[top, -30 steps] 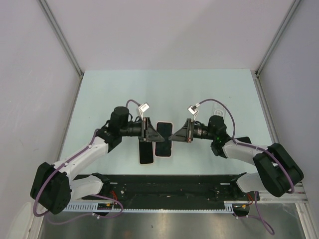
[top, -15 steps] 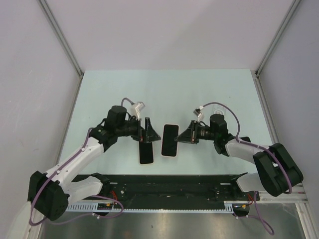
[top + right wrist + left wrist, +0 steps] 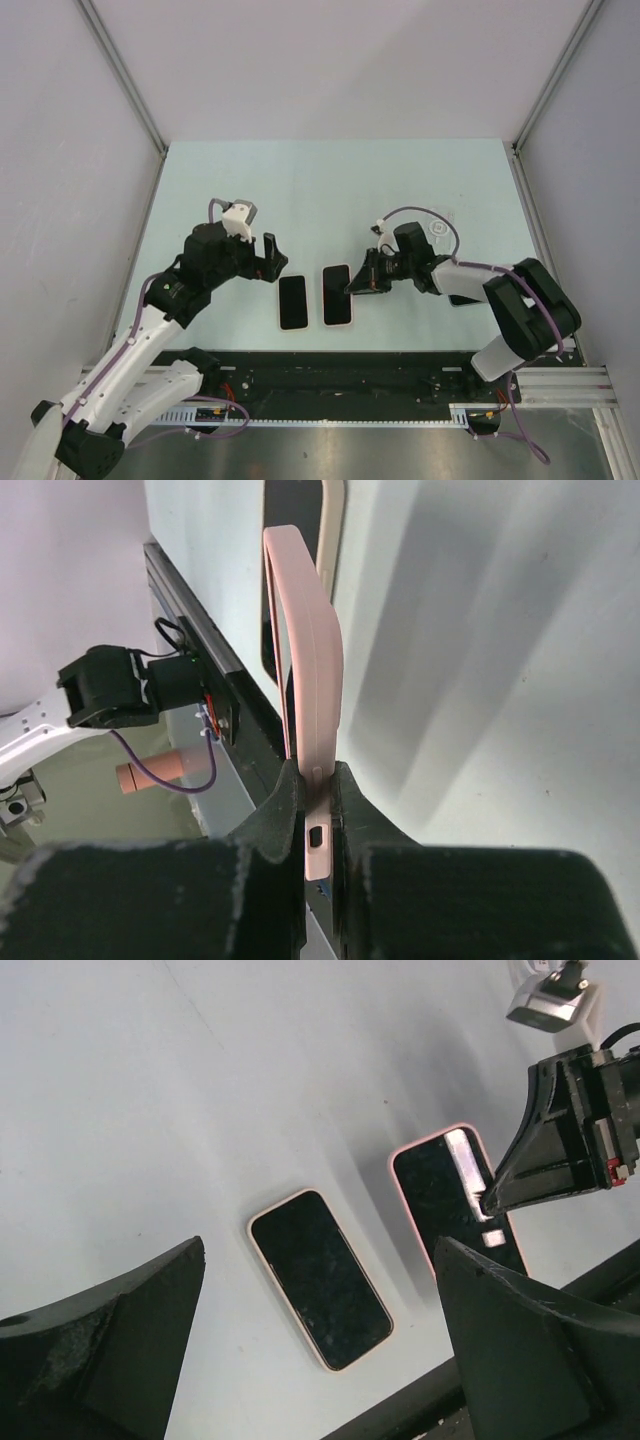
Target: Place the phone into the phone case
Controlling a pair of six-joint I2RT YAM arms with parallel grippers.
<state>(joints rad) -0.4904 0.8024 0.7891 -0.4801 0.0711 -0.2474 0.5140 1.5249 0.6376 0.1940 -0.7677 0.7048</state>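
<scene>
The pink phone comes down onto the table next, as my right gripper shifts slightly toward the other phone with it.
The phone [image 3: 292,302] is a dark slab with a pale rim, lying flat on the pale green table [image 3: 300,190]; in the left wrist view the phone [image 3: 320,1278] shows between my fingers, well below them. The pink phone sits just right of it, its face dark and glossy. My right gripper [image 3: 351,283] is shut on the pink phone's right long edge [image 3: 310,700], pinching it near a small cutout. My left gripper [image 3: 272,256] hangs open up and left of the phone, touching nothing.
A black rail [image 3: 330,375] runs along the near table edge, just below the two phones. A clear wrapper [image 3: 437,226] lies behind the right arm. Grey walls close in the table on three sides.
My left gripper has opened wide and drawn back to the left, away from the pink phone. My right gripper has lowered the pink phone nearer the table, beside the other phone.
</scene>
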